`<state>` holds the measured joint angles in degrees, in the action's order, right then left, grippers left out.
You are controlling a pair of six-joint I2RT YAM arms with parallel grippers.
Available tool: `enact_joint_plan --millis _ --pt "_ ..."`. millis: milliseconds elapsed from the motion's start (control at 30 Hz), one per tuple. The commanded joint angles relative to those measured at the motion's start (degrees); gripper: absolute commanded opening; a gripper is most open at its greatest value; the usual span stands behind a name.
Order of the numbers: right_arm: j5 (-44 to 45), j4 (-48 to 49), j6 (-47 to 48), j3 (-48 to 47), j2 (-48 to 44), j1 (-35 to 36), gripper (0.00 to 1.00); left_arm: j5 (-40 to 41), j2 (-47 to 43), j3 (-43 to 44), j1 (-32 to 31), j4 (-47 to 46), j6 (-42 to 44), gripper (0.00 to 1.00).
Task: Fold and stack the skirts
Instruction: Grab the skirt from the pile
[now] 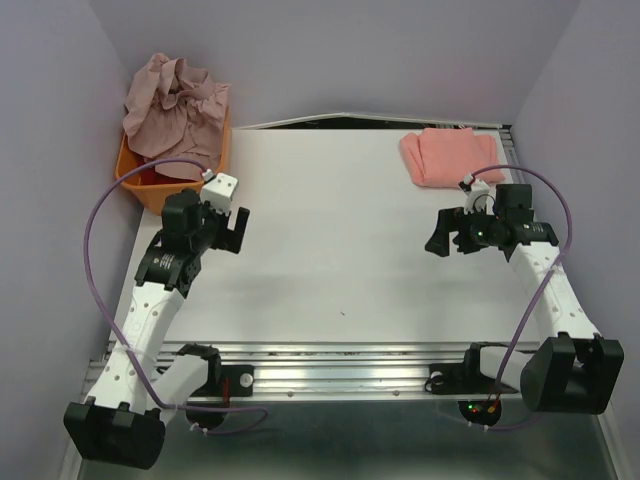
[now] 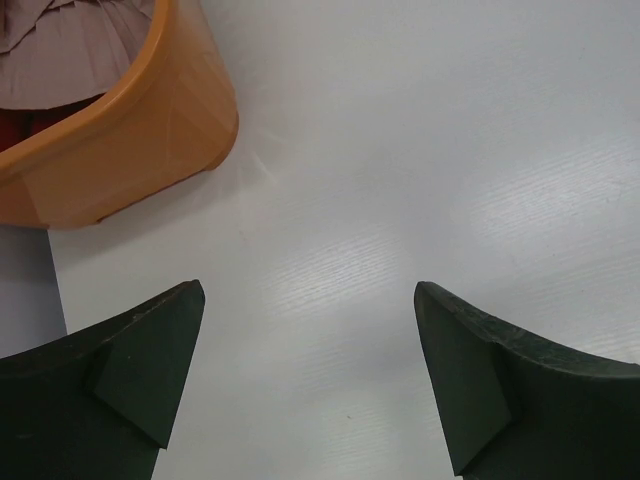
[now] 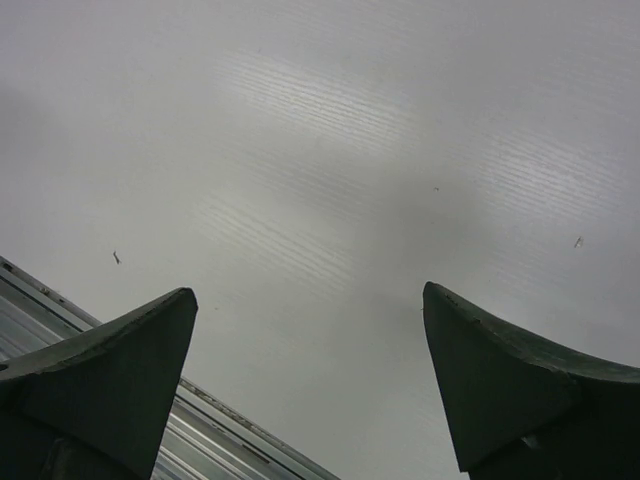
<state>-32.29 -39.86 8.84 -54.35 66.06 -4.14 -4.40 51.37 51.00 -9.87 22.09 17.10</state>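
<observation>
I will move my left gripper outward over the tub rim (image 2: 150, 90) next and down onto the bunched folds of the mauve-pink skirt, because the folds stick up outward of the gripper.
A dusty mauve-pink skirt (image 1: 176, 104) lies crumpled in a heap on top of the orange tub (image 1: 152, 185) at the back left; its pleated cloth (image 2: 70, 40) peeks over the tub rim (image 2: 150, 90) in the left wrist view. A brighter salmon-pink skirt (image 1: 450, 154) lies folded flat at the back right of the table. My left gripper (image 1: 238, 228) hangs open just right of the tub, nothing between its fingers (image 2: 150, 360). My right gripper (image 1: 452, 236) is open too, below the salmon skirt, and it holds nothing.
The white table top (image 1: 340, 240) spreads between the two arms. A metal rail (image 1: 330, 365) runs along the near edge, also seen as a rail strip (image 3: 230, 430) in the right wrist view. Purple walls close in left, right and behind.
</observation>
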Motion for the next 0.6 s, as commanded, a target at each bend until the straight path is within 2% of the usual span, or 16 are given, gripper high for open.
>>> enact_joint_plan --millis 0,233,400,567 --pt "-1.2 2.2 -0.6 0.5 -0.9 -0.1 1.0 0.0 -0.9 2.8 0.3 -3.3 -1.5 0.98" --pt "-1.0 2.3 -0.5 -0.6 1.0 -0.1 1.0 -2.3 10.5 18.9 0.3 -0.1 -0.9 0.98" --pt "-0.9 2.9 -1.3 -0.8 1.8 -0.1 1.0 -2.5 22.6 41.1 1.5 3.3 -2.5 0.98" --pt "-1.5 3.6 -1.5 -0.6 2.8 -0.1 1.0 -5.0 32.7 54.7 6.0 2.2 -7.0 0.99"
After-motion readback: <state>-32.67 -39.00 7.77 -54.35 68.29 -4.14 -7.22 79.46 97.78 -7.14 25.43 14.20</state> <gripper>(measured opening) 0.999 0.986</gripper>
